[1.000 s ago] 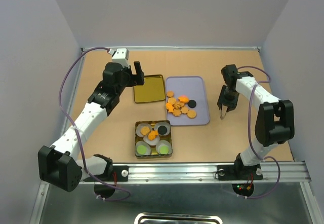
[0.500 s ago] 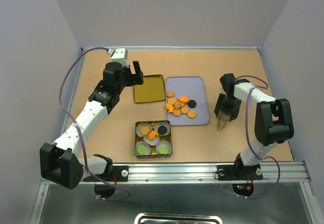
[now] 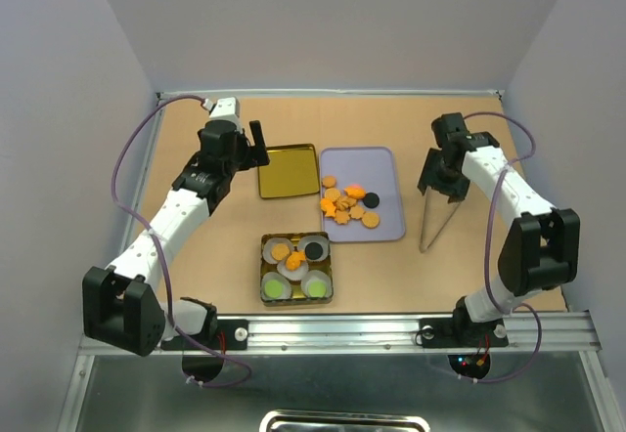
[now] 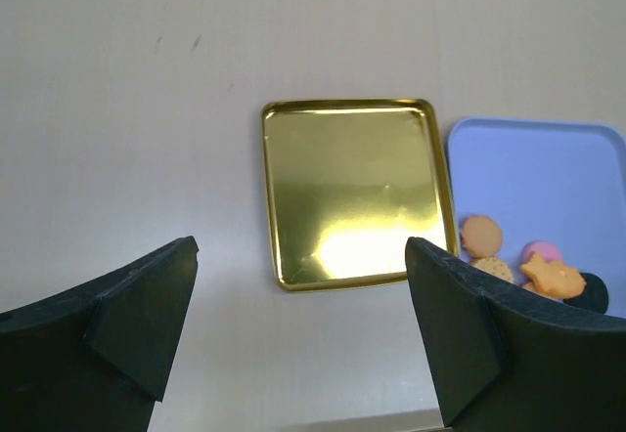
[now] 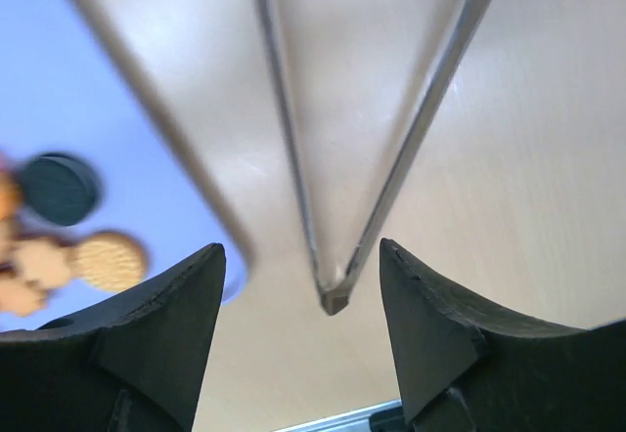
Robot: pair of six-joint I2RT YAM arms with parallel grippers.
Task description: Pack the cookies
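Observation:
My left gripper moves down onto the gold lid's edge facing away from the lavender tray (image 3: 377,163) next, since that edge is below, between the gripper's open fingers.
The loose cookies (image 3: 347,204) are a heap of orange rounds and flower shapes with a black one, lying on a lavender tray (image 3: 377,163). More cookies (image 3: 290,253) sit in white paper cups inside a square tin (image 3: 266,268) nearer the front. In the right wrist view some cookies (image 5: 83,256) show at the left. Metal tongs (image 3: 436,223) lie flat on the table right of the tray. My right gripper (image 3: 441,182) hovers open above the tongs' (image 5: 391,178) hinge end, apart from them. My left gripper (image 3: 256,145) stands open and empty over the table beside the gold lid (image 4: 347,193).
The gold lid (image 3: 289,170) lies flat just left of the lavender tray (image 4: 548,173), almost touching it. Cookies (image 4: 523,266) show at that tray's near corner. Grey walls close in the table on three sides, and a metal rail (image 3: 391,329) runs along the front edge.
My right gripper has opened and let go of the tongs, which now lie on the table, and the arm has lifted back. The left arm drew slightly back and left.

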